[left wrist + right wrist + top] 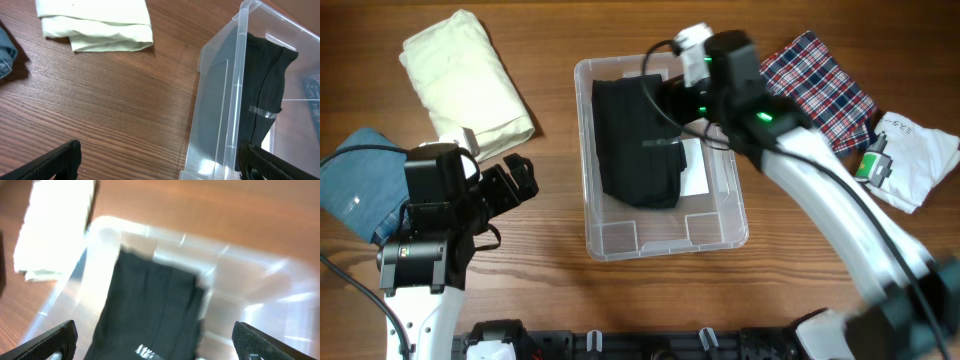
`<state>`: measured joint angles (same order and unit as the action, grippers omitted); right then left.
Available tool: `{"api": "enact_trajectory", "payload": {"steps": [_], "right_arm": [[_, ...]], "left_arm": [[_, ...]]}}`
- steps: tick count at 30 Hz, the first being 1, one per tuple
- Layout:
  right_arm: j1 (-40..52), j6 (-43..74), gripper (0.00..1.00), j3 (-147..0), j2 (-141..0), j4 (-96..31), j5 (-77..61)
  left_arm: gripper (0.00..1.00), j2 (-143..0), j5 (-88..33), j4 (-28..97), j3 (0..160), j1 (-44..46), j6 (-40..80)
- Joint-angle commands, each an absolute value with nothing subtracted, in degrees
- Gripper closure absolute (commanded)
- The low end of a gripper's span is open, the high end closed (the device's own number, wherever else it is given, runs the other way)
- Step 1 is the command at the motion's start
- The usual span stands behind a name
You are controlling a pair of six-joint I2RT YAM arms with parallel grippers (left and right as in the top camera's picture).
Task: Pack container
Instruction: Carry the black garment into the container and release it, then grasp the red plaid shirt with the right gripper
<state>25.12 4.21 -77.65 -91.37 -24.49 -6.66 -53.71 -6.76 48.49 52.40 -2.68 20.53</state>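
Observation:
Because the plaid cloth still lies unpacked, I will move my right gripper to the right in the overhead view, then down onto the cloth's edge by the container.
The clear plastic container stands mid-table with a folded black garment lying in its left half. My right gripper hovers over the container's far part, open and empty. In the right wrist view its jaws are spread wide above the black garment inside the container. My left gripper is open and empty just left of the container. In the left wrist view its jaws straddle bare wood and the container's wall, and the black garment shows through.
A folded cream cloth lies at the far left and also shows in the left wrist view. Folded blue denim lies at the left edge. A plaid cloth and a white garment lie to the right.

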Motion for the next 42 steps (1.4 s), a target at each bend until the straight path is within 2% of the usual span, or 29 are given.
{"api": "enact_trajectory", "payload": {"steps": [1,4,5,7,9,10,14,17,19,23,28,34,37,42], "right_arm": [[21.61,2.09,0.00,-79.29,-79.31,-24.99,7.92],[11.55,8.78,0.00,-79.29,-77.45,-29.54,8.91],[5.63,12.12,0.00,-79.18,-78.65,-32.47,6.81],[-2.28,8.16,0.00,-79.18,-82.74,-35.11,1.32],[-5.89,-2.24,0.00,-79.18,-88.60,-37.45,1.26],[-6.37,-8.43,0.00,-79.18,-91.70,-38.48,2.72],[-5.61,-19.59,0.00,-79.18,-103.04,-35.70,7.53],[-5.30,-19.42,0.00,-79.18,-110.17,-31.24,20.32],[-5.10,-20.56,0.00,-79.18,-112.97,-29.26,23.03],[-4.89,-28.56,0.00,-79.18,-117.69,-27.44,23.20],[-2.22,-32.05,0.00,-79.18,-118.19,-24.14,23.07],[0.95,-33.04,0.00,-79.18,-118.10,-24.08,21.96],[1.23,-33.04,0.00,-79.18,-118.04,-25.50,17.02],[0.71,-32.99,0.00,-79.18,-118.10,-23.00,17.06]], "left_arm": [[0.00,-53.36,-7.44,48.53,53.54,-2.35,21.06],[0.00,-53.36,-7.44,48.53,53.54,-2.35,21.06],[0.00,-53.36,-7.46,48.56,53.54,-2.35,21.06],[0.00,-53.36,-7.46,48.53,53.54,-2.35,21.06],[0.00,-53.36,-7.44,48.53,53.54,-2.35,21.06],[0.00,-53.36,-7.46,48.53,53.54,-2.35,21.08],[0.00,-53.36,-7.46,48.53,53.54,-2.35,21.08],[0.00,-53.36,-7.46,48.58,53.54,-2.35,21.08],[0.00,-53.36,-7.46,48.73,53.54,-2.35,21.08],[0.00,-53.36,-7.46,48.66,53.54,-2.35,21.08],[0.00,-53.36,-7.44,48.40,53.54,-2.35,21.08],[0.00,-53.36,-7.44,48.01,53.54,-2.35,21.08],[0.00,-53.36,-7.44,48.01,53.54,-2.35,21.08],[0.00,-53.36,-7.46,48.01,53.54,-2.35,21.08]]}}
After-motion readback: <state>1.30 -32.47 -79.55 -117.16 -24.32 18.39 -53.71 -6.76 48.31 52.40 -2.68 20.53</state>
